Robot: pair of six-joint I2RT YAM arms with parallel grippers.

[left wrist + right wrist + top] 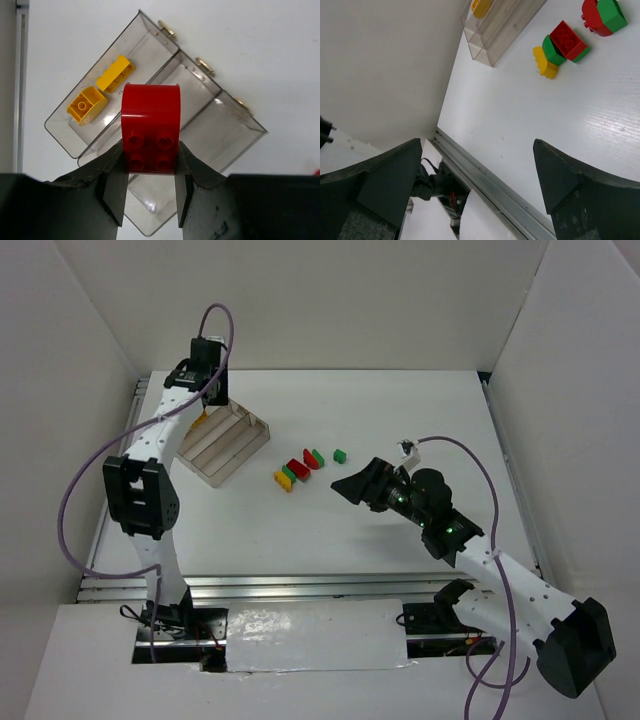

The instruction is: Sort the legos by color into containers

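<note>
The red lego goes down with my left gripper over the tray's empty middle section for release there next, since the tray's outer section already holds the yellow ones.
My left gripper is shut on a red lego and holds it above the clear three-compartment tray, over the middle compartment. Two yellow legos lie in the tray's outer compartment. In the top view the left gripper hangs over the tray's far end. My right gripper is open and empty, right of the loose legos: a yellow one, a green one, two red ones and two more green ones.
White walls close in the table on the left, back and right. A metal rail runs along the table's near edge. The right wrist view shows the loose cluster and the tray beyond it.
</note>
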